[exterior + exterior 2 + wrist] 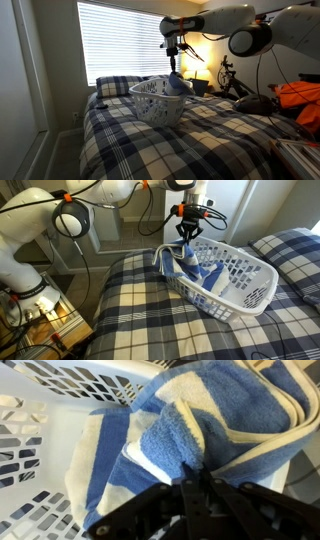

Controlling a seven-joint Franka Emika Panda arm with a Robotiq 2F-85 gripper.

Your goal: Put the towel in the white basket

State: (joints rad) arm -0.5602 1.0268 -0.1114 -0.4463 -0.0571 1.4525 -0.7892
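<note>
I will slightly lift and turn my gripper next, then carry the towel's fold over the basket's open inside to release it, as the towel (177,84) still hangs over the basket's near rim.
The blue towel with pale stripes (196,268) hangs from my gripper (187,240), draped over the near rim and into the white basket (258,292). In an exterior view the towel (177,84) bunches at the basket's right rim (150,104), below my gripper (173,64). In the wrist view my fingers (195,478) are shut on a fold of the towel (175,435), with the slotted basket wall (40,440) to the left.
The basket stands on a bed with a navy-and-cream plaid bedspread (140,320). A plaid pillow (115,85) lies at the head under the window blinds (120,35). A lamp and clutter stand beside the bed (215,75).
</note>
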